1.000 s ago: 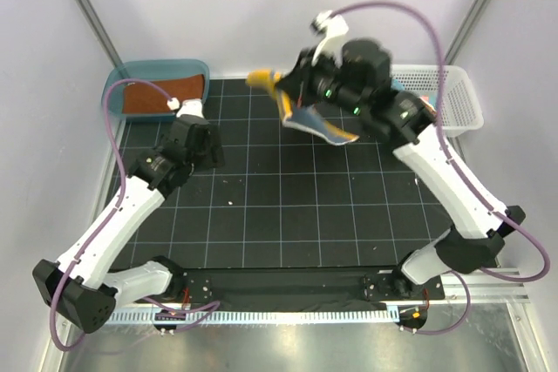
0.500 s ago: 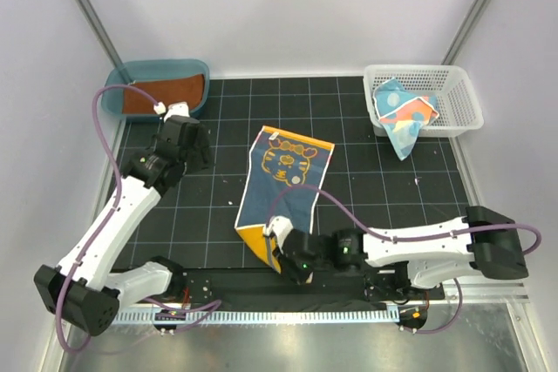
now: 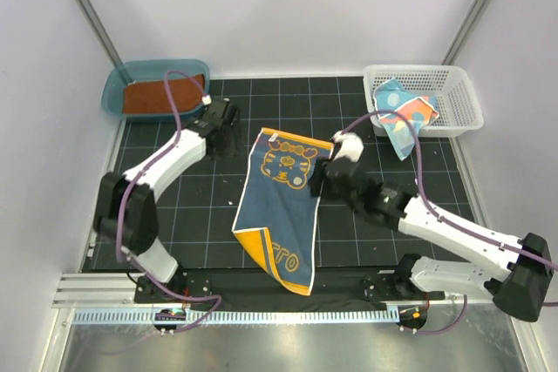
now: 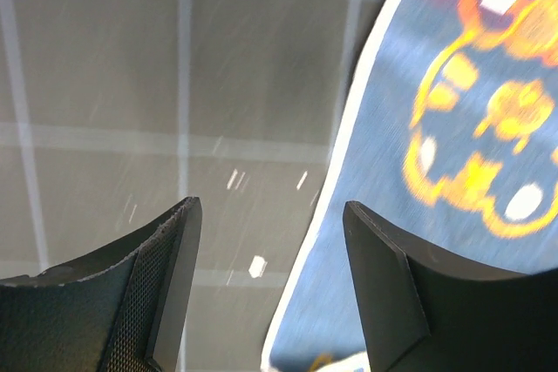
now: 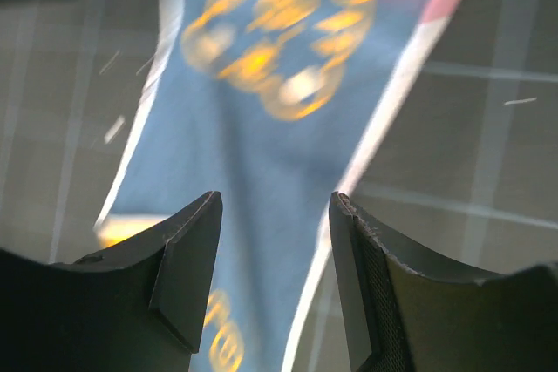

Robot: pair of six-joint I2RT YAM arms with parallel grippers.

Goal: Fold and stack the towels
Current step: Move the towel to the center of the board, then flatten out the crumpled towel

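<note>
The navy towel's far corner (image 3: 330,145) nearest the basket gets my right gripper next, moving outward and down, since that corner lies outward of and below the open fingers.
A navy towel (image 3: 283,206) with a yellow-orange border and pattern lies spread, lengthwise, on the black grid mat (image 3: 200,224), its near left corner folded over. My left gripper (image 3: 228,135) hovers open just left of its far left corner; in the left wrist view the towel's white edge (image 4: 453,128) runs between the open jaws of that gripper (image 4: 270,215). My right gripper (image 3: 321,180) hangs open over the towel's right edge. In the right wrist view this gripper (image 5: 275,206) holds nothing, with the towel (image 5: 261,84) below it. A rust-brown towel (image 3: 157,98) lies in the tub. A teal spotted towel (image 3: 405,115) hangs from the basket.
The teal plastic tub (image 3: 118,89) stands at the back left corner, the white lattice basket (image 3: 458,93) at the back right. The navy towel's near corner reaches over the mat's front edge. White lint specks dot the mat.
The right gripper carried the navy towel from the air down onto the mat, let go, opened, and moved to its right edge. The left arm swung right toward the towel's far left corner.
</note>
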